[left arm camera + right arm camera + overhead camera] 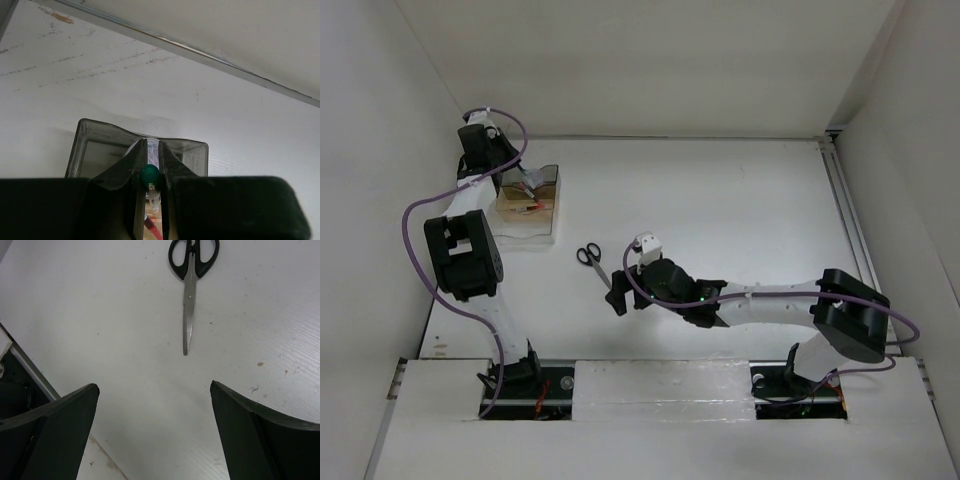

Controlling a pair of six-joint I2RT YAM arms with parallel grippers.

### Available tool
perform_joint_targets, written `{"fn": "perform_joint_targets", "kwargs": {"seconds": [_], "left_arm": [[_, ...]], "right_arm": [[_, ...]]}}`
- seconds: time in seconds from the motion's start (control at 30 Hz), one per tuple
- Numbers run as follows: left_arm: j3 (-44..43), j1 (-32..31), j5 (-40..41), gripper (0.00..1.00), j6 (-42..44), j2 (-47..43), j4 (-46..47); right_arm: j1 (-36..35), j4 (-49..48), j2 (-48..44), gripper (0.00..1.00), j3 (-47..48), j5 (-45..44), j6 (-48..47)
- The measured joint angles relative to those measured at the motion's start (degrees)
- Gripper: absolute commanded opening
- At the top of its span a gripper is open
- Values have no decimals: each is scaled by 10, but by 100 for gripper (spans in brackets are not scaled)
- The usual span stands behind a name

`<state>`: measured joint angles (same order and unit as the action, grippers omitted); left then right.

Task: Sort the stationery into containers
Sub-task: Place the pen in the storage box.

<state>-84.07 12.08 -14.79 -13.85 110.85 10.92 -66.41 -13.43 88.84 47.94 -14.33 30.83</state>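
Next, my left gripper moves down into the tan section of the clear box with a turn and releases the pen. A red pen (pixel 156 231) already lies in that section.
The clear box (pixel 532 212) stands at the far left. My left gripper (pixel 523 181) hangs over it, and in the left wrist view (pixel 151 146) it is shut on a slim clear pen (pixel 149 175) whose green end faces the camera. Below it a red pen (pixel 156 231) lies inside the box (pixel 80 145). A pale lilac round thing (pixel 151 150) shows behind the fingertips. The black-handled scissors (pixel 592 259) lie shut on the table. My right gripper (pixel 620 293) is open and empty just near of their tip, and the scissors (pixel 189 290) lie ahead of its fingers (pixel 154 386).
White walls close in on the left, back and right. A metal rail (pixel 848 225) runs along the right edge. The near edge strip (pixel 30 375) of the table shows to the left of my right gripper.
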Motion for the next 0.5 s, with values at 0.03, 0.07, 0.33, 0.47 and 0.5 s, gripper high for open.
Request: {"fn": "perform_joint_targets", "kwargs": {"seconds": [0.03,0.07,0.33,0.47,0.5], "left_arm": [[0,0,0,0,0,0,1],[0,0,0,0,0,0,4],[18,0,-3,0,1,0,18],[39,0,-11,0,5,-1,17],[45,0,-14,0,5,-2,17]], "right_arm": [[0,0,2,99,0,2,0],[0,0,3,99,0,3,-2],[0,0,8,99,0,13,-4],[0,0,8,99,0,13,-5],[0,0,8,99,0,13,-5]]}}
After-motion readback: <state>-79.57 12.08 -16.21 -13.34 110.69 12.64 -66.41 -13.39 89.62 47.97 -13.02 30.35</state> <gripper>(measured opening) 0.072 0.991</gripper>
